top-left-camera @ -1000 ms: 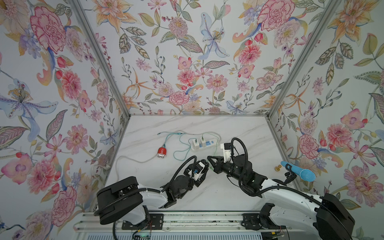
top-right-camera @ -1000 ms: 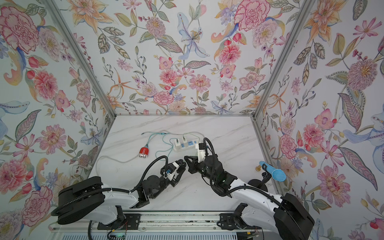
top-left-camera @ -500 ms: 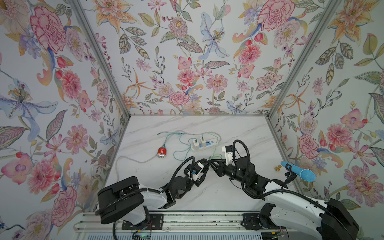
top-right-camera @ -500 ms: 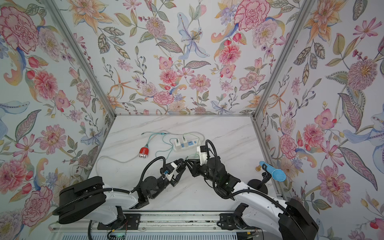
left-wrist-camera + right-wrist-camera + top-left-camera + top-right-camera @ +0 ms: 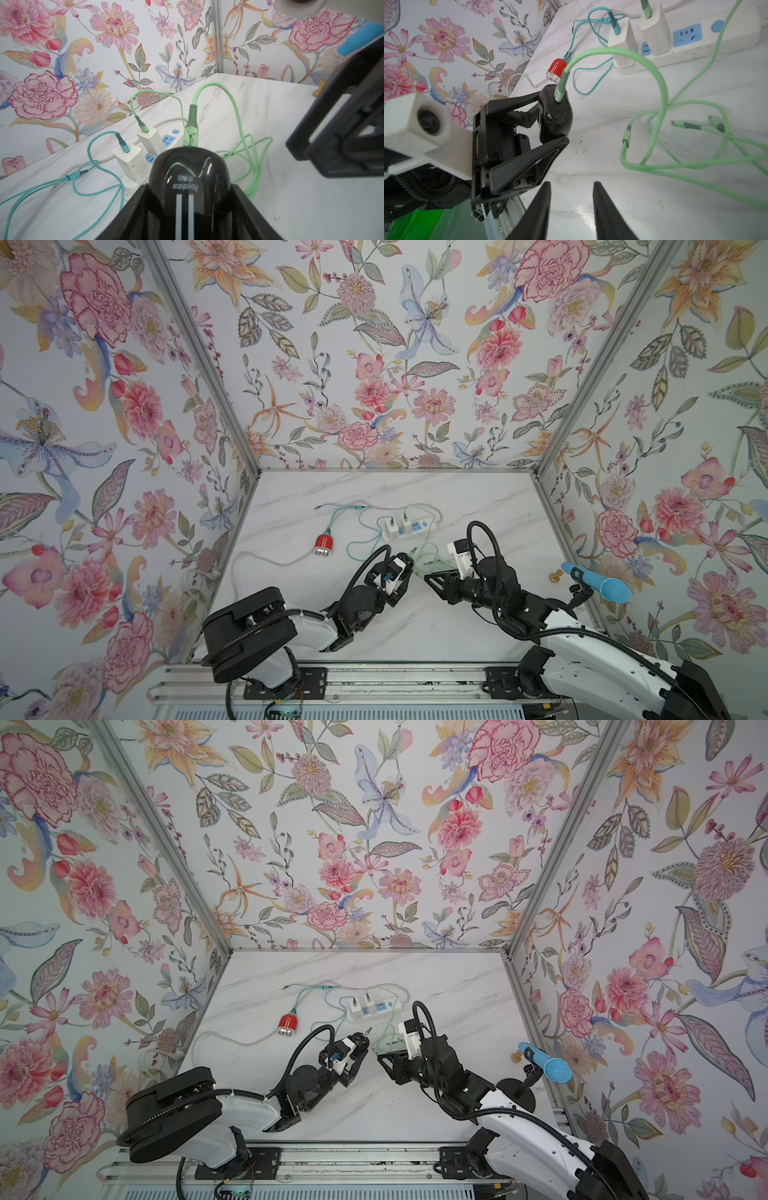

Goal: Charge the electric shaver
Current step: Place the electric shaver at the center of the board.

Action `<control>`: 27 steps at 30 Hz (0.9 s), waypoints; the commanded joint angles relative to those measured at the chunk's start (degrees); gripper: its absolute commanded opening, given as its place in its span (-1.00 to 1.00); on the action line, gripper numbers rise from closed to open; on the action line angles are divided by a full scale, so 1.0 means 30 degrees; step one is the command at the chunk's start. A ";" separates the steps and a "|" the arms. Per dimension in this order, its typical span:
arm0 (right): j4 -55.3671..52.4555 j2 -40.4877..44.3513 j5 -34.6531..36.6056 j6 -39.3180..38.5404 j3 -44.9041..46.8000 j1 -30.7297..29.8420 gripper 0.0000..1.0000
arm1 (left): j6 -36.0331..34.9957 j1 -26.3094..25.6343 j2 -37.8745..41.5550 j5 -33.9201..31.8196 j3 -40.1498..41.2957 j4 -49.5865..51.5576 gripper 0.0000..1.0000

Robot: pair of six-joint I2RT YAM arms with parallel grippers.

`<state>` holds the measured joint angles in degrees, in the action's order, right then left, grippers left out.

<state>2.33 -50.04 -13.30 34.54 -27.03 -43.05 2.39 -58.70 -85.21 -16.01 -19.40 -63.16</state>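
I should tip my left gripper downward next and lower the shaver [image 5: 189,178] onto the bare marble beside the green cable coils to let it go, because the plug is in place.
The black electric shaver [image 5: 189,178] sits between the fingers of my left gripper [image 5: 189,187], which is shut on it well above the table. A light green cable plug [image 5: 191,128] is seated in the shaver's far end; its cable loops back to a white adapter [image 5: 149,139] on the power strip [image 5: 411,526]. In the right wrist view the shaver [image 5: 556,118] and plug [image 5: 560,89] show from the side. My right gripper [image 5: 572,184] stands open and empty, a short way right of the shaver. In both top views the grippers [image 5: 405,562] [image 5: 382,1056] face each other.
A red capsule-shaped device [image 5: 323,545] on a teal cable lies left of the strip. Loose green cable coils [image 5: 675,162] lie on the marble between my arms. A blue microphone [image 5: 598,583] on a stand and a small gold piece [image 5: 554,577] are at the right wall.
My right gripper has opened and drawn back to the right, away from the shaver's plugged end. The left gripper has kept still with the shaver in it.
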 commanded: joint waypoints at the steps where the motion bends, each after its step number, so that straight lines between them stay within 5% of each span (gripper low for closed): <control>1: -0.2490 0.1331 0.1110 -0.0573 -0.0564 0.1085 -0.24 | 0.0336 0.0259 0.1292 -0.1641 -0.1133 0.4860 -1.00; 10: -0.3240 0.1055 0.2066 -0.1324 -0.1511 0.4733 -0.23 | 0.4713 0.0252 0.1661 -0.2414 -0.3360 1.4993 -1.00; 27: -0.2914 -0.0903 0.2489 -0.1963 -0.1180 0.5345 -0.20 | 0.6357 0.0259 -0.3019 -0.1401 -0.5490 1.8288 -0.93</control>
<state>-6.39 -52.73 -6.46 29.50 -31.07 -27.53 20.40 -58.43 -92.86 -21.04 -35.51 -11.55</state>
